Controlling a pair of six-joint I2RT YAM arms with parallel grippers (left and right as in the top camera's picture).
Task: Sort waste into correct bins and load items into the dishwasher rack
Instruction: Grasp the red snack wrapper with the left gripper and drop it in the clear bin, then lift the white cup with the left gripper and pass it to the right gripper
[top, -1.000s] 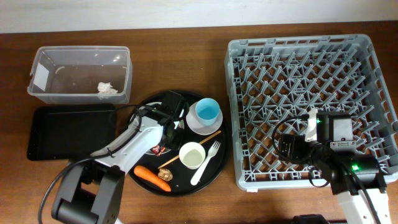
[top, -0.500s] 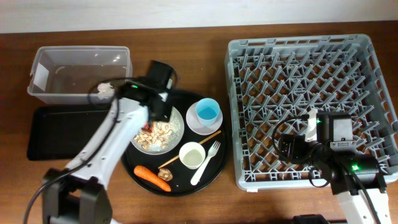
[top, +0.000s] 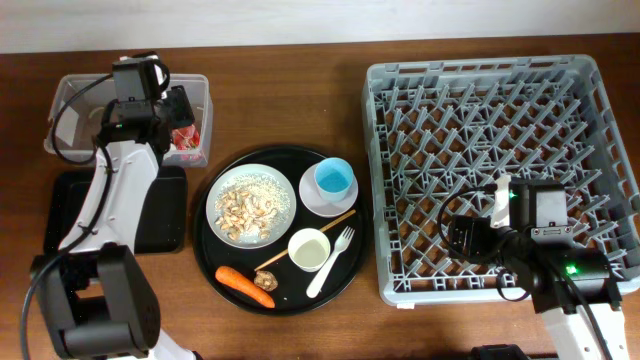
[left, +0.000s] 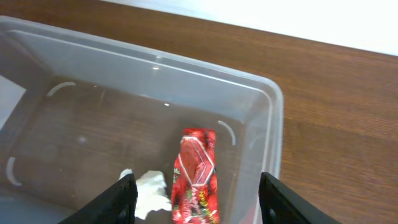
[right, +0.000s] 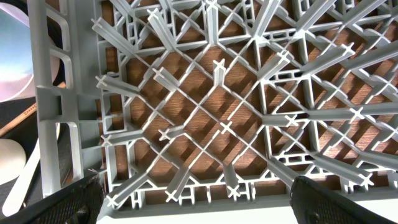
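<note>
The right gripper has empty fingers, so next it will swing to the left in the overhead view and turn sideways to close around the white cup (top: 309, 249) (right: 10, 160).
My left gripper (top: 178, 110) (left: 199, 202) hovers over the clear tub (top: 60, 100) (left: 267, 106), jaws partly open. The red wrapper (top: 185, 135) (left: 196, 174) lies loose between them inside the tub, beside the white tissue (left: 149, 190). The white plate (top: 252, 203) holds rice and brown scraps. The carrot (top: 244, 286), white cup (top: 309, 249), fork (top: 333, 260), chopstick (top: 320, 235) and blue cup (top: 333, 180) on its saucer (top: 312, 203) sit on the round tray. My right gripper (top: 465, 240) (right: 199, 205) is open and empty over the grey rack (top: 500, 160) (right: 211, 118).
The shallow black rectangular tray (top: 65, 225) lies in front of the tub, partly under my left arm. The round black tray (top: 215, 260) sits between it and the rack. A small brown scrap (top: 265, 279) lies by the carrot.
My left arm swung from the round tray up and left to the clear tub with the red wrapper, which now lies in the tub. The plate is uncovered. The right arm has not moved.
</note>
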